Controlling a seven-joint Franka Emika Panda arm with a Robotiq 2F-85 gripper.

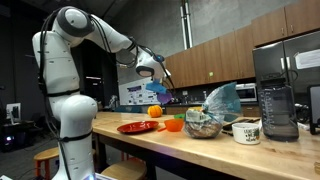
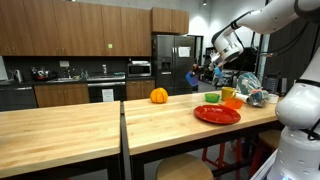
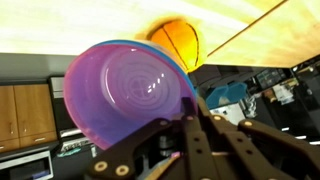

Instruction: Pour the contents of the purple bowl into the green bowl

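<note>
My gripper lowers toward the pumpkin-like ball next and levels the purple bowl onto the bare tabletop beside it. It then releases the bowl's rim, since the purple bowl shows empty.
My gripper [image 3: 188,112] is shut on the rim of the purple bowl [image 3: 128,92], which fills the wrist view, tipped so its inside faces the camera. I see nothing inside it. In both exterior views the gripper [image 2: 206,70] holds the purple bowl [image 2: 192,78] in the air above the wooden table; it also shows in an exterior view [image 1: 160,96]. The green bowl [image 2: 211,97] stands on the table lower down and a little to one side, next to a small orange bowl [image 2: 232,102].
A flat red plate [image 2: 217,114] lies near the table's front edge. An orange pumpkin-like ball [image 2: 159,95] sits apart on the table. A clear plastic bag of bread [image 1: 203,125], a mug [image 1: 246,131] and a dark jug [image 1: 277,100] stand further along.
</note>
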